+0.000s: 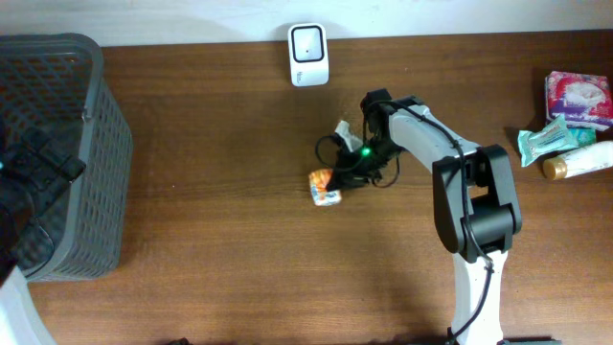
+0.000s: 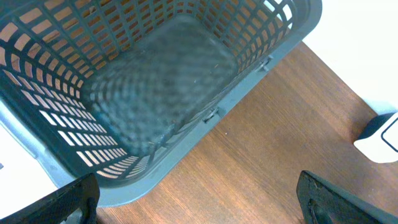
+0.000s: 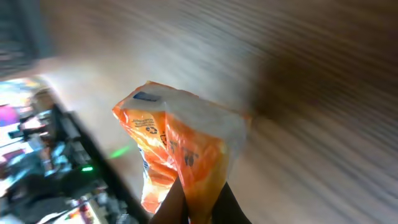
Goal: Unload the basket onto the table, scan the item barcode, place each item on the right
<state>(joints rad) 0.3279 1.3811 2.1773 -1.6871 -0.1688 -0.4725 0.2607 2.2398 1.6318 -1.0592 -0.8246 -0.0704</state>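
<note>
The pink and teal packets are right of my right gripper in the overhead view, so it should swing outward to the scanner (image 1: 308, 55), then across over them to release.
The item is an orange and white crinkly packet (image 3: 177, 146), seen in the overhead view at mid-table (image 1: 324, 186). My right gripper (image 3: 196, 208) is shut on the packet's lower edge, and its dark fingers (image 3: 171, 202) pinch the foil. Overhead, the right gripper (image 1: 340, 175) reaches in from the right with a green light beside it. No barcode is legible on the packet's visible face. A white scanner (image 1: 308, 55) stands at the table's back edge, apart from the packet. My left gripper (image 2: 199, 208) hangs open beside the basket, with nothing between its fingers (image 2: 68, 199).
A grey mesh basket (image 1: 91, 144) fills the left end of the table, and its inside (image 2: 155, 81) holds nothing. At the far right lie a pink packet (image 1: 578, 96), a teal packet (image 1: 546, 139) and a white bottle (image 1: 582, 160). The scanner's corner (image 2: 380, 138) shows in the left wrist view.
</note>
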